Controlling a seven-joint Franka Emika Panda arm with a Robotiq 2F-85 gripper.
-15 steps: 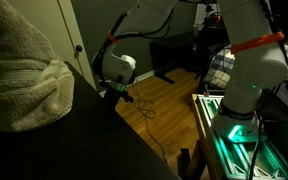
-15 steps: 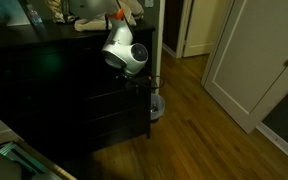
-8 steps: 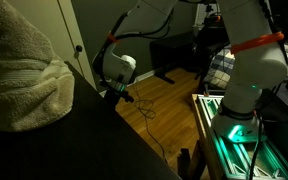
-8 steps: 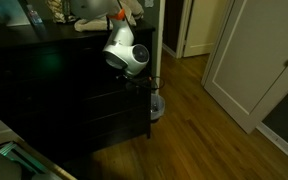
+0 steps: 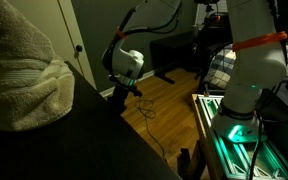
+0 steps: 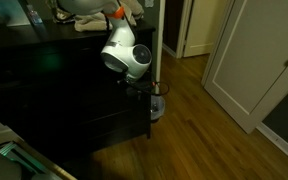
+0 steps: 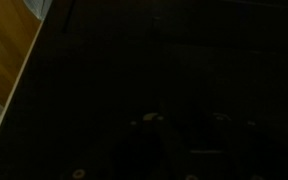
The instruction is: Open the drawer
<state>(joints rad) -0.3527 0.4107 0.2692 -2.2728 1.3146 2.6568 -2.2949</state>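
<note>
My gripper will move back toward the robot base next and pull the upper drawer front out from the dresser (image 6: pixel 74 105) before letting it go, because the drawer is still shut.
The black dresser (image 6: pixel 74 105) fills the left of an exterior view; its drawer fronts are dark and their edges barely show. My gripper (image 6: pixel 136 88) is at the upper drawer front near the dresser's right edge, under the white wrist. It also shows in an exterior view (image 5: pixel 124 92) against the dresser's edge. The wrist view is almost black, with only faint outlines of my fingers (image 7: pixel 184 125) against the dark drawer front. I cannot tell whether the fingers are open or shut, or whether they hold a handle.
A wooden floor (image 6: pixel 199 120) lies beside the dresser, also seen in the wrist view (image 7: pixel 4 60). A white door (image 6: pixel 249 60) stands to the right. A towel (image 5: pixel 24 75) lies on the dresser top. The robot base (image 5: pixel 239 110) stands on a metal frame.
The wrist has shifted a little away from the dresser front. Whether the drawer moved with it is too dark to tell.
</note>
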